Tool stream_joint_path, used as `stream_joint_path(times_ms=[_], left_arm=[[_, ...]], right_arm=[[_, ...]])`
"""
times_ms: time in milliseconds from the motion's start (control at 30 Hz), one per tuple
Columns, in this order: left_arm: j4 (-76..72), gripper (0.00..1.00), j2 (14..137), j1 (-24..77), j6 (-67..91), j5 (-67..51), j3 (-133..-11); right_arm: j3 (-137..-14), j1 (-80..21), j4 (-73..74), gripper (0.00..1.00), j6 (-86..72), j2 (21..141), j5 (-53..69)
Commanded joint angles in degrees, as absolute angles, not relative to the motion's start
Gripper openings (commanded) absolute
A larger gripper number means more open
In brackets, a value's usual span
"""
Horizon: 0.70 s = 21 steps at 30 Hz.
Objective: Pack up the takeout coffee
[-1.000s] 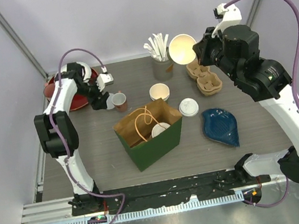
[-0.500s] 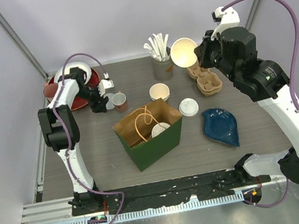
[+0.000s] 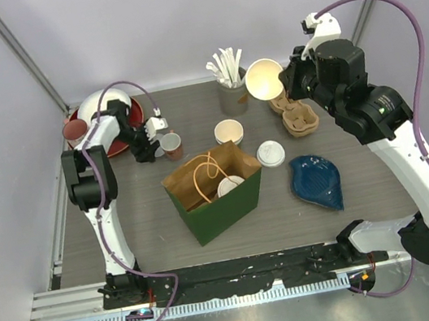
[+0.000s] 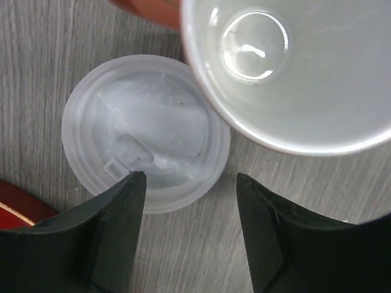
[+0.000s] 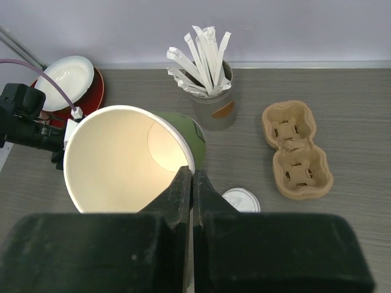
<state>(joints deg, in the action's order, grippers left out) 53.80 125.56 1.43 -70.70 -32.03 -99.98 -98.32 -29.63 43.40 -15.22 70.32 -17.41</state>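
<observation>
My right gripper should next pull the cup back, lower it into the free gap between bag [image 3: 215, 189] and blue dish, which is below and back, and let go.
My right gripper [image 3: 283, 85] is shut on the rim of a green paper cup [image 3: 264, 78] with a cream inside and holds it tilted in the air above the back of the table; in the right wrist view the fingers [image 5: 191, 174] pinch the cup's wall [image 5: 131, 162]. A small stack of cream paper bowls [image 3: 229, 132] stands behind the green paper bag [image 3: 215, 189]. A white lid [image 3: 270, 153] lies right of the bag. My left gripper [image 3: 149, 147] is open and empty, low over a translucent lid [image 4: 143, 131] beside the small red-and-white cup [image 3: 171, 144].
A cardboard cup carrier [image 3: 293, 110] and a holder of white stirrers [image 3: 230, 84] stand at the back. A blue dish [image 3: 317, 180] lies right of the bag. A red plate with a white bowl [image 3: 100, 118] is at the back left. A white lidded item [image 3: 229, 184] sits inside the bag.
The left arm's elbow has swung back and right while its open gripper stayed by the small cup. The right gripper with the green cup has barely shifted.
</observation>
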Motion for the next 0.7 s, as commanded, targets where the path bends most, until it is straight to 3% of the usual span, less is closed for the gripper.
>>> stream_joint_path(times_ms=[0, 67, 167, 400, 667], left_arm=[[47.12, 0.65, 125.68, 2.11, -67.16, -30.24, -98.97], [45.88, 0.63, 125.42, 2.46, -67.06, -29.36, -97.66], [44.21, 0.52, 124.63, 2.64, -68.02, -28.39, -95.28], [43.68, 0.03, 124.10, 2.64, -67.94, -26.46, -93.08], [44.12, 0.00, 120.07, 2.29, -62.43, -25.49, -92.64]], right_arm=[[-98.00, -29.00, 41.84, 0.01, -14.41, 68.91, -14.07], [-98.00, -28.83, 41.92, 0.01, -14.59, 69.08, -13.45], [-98.00, -28.57, 41.84, 0.01, -14.68, 69.08, -12.48], [-98.09, -28.30, 41.57, 0.01, -15.29, 69.35, -9.40], [-97.73, -28.21, 43.50, 0.01, -16.52, 68.38, -11.85]])
